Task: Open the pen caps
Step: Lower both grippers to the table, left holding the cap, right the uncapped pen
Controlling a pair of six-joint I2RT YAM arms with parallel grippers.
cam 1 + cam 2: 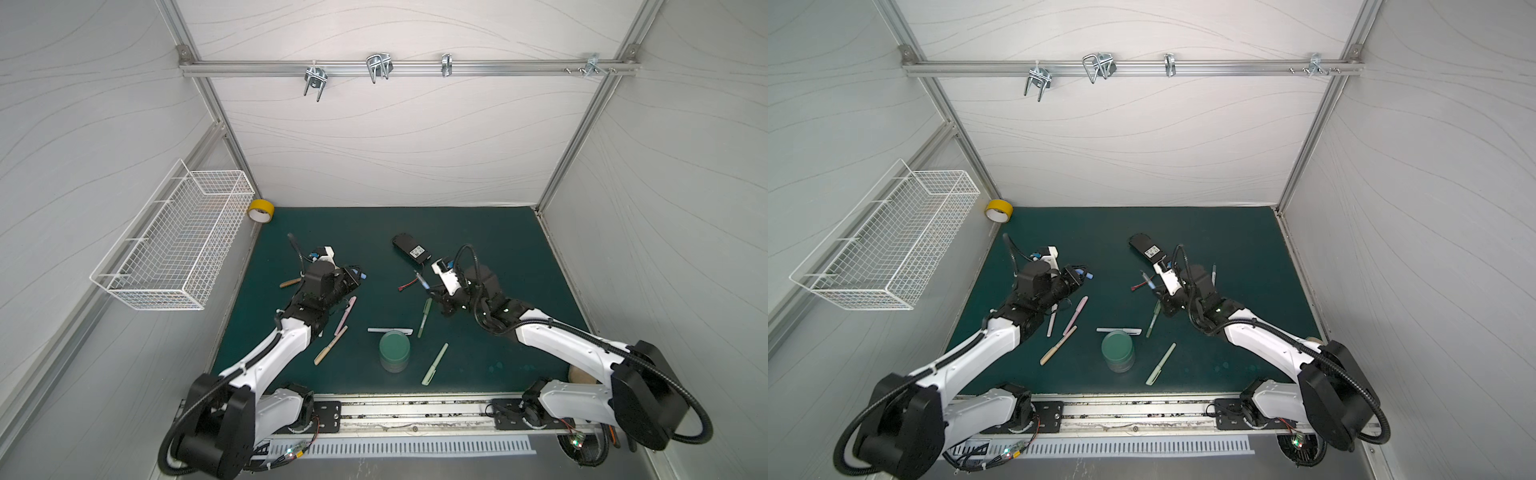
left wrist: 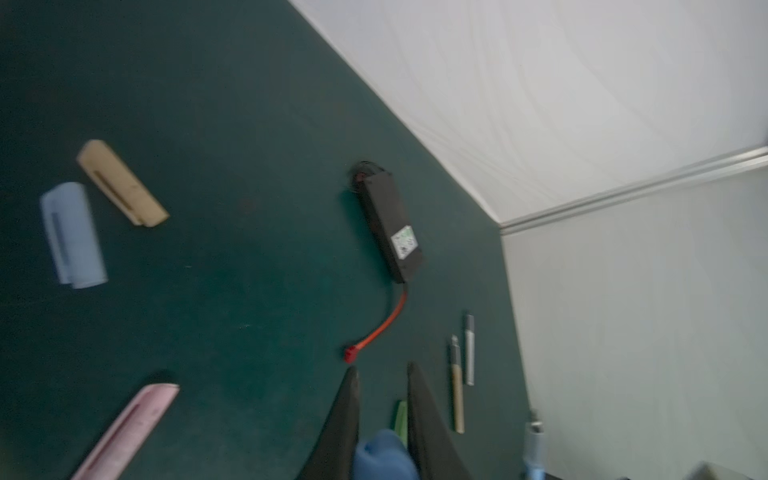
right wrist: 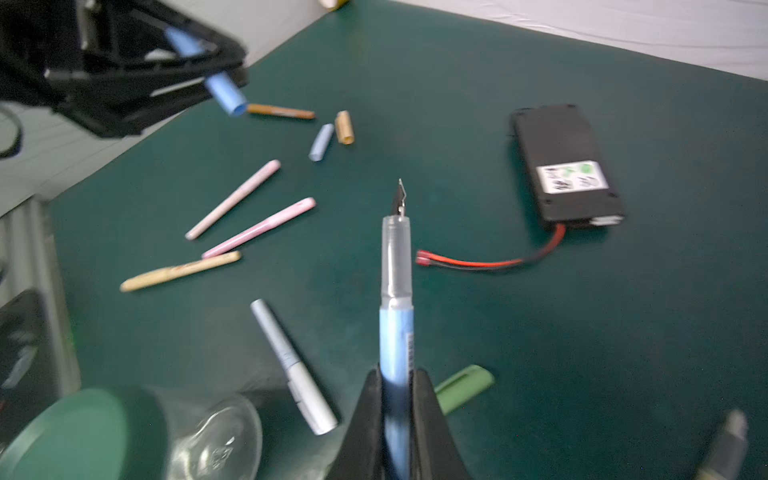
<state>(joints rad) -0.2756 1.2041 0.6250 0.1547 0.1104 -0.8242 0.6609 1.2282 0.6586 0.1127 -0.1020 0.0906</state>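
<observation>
The bare mat beside the loose tan cap is below my left gripper, so my gripper needs to tilt and go down next to release the blue cap there.
My left gripper (image 1: 356, 274) (image 2: 383, 370) is shut on a blue pen cap (image 2: 384, 455) (image 3: 224, 93), held above the green mat (image 1: 490, 249). My right gripper (image 3: 397, 374) (image 1: 432, 291) is shut on the blue pen (image 3: 397, 291) (image 1: 1148, 280), whose clear grip and nib are bare and point to the back left. Cap and pen are apart. A loose tan cap (image 2: 122, 183) and a pale blue cap (image 2: 72, 235) lie on the mat. Capped pens lie in the middle: pink (image 1: 347, 313), tan (image 1: 330, 351), white (image 1: 390, 330) and green (image 1: 434, 363).
A black battery pack (image 1: 411, 248) with a red wire (image 3: 490, 262) lies at the back middle. A glass jar with a green lid (image 1: 395, 347) stands near the front. Yellow tape (image 1: 260, 210) sits in the back left corner, and a white wire basket (image 1: 174, 245) hangs on the left wall.
</observation>
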